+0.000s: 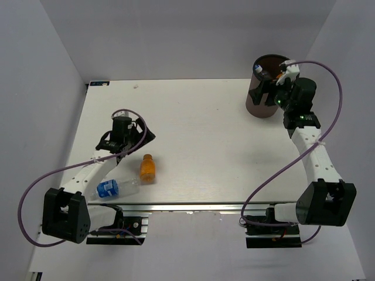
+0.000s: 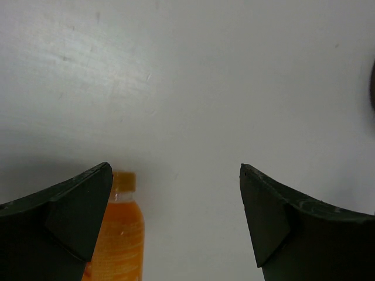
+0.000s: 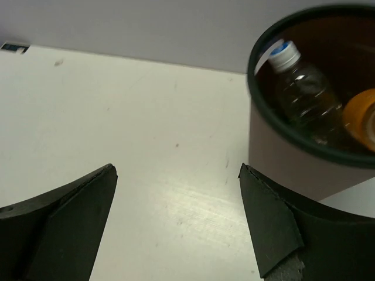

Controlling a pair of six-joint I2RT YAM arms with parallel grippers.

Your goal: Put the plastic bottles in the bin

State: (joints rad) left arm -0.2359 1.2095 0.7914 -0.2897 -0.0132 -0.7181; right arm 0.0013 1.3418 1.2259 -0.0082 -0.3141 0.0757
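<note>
I will next move my left gripper back and down over the orange bottle's end with the cap (image 1: 147, 159) (image 2: 123, 190) and turn it so my fingers are on both sides of that end, because the bottle is beside one finger.
The bin (image 1: 258, 108) stands at the far right of the table. In the right wrist view the bin's rim (image 3: 256, 44) frames a clear bottle (image 3: 304, 91) with a blue-white cap and an orange bottle (image 3: 362, 117) inside. My right gripper (image 1: 266, 93) is open and empty, close by the bin's wall; it also shows in its wrist view (image 3: 177, 187). A stubby orange bottle (image 1: 147, 168) and a clear bottle with blue label (image 1: 114, 188) lie near the left front. My left gripper (image 1: 145, 133) is open, just beyond the orange bottle (image 2: 117, 234), which lies by its left finger (image 2: 76, 216).
White walls enclose the table on the left, back and right. The table's front edge has a metal rail (image 1: 193, 208) with both arm bases. A purple cable (image 1: 328, 76) loops off the right arm beside the bin.
</note>
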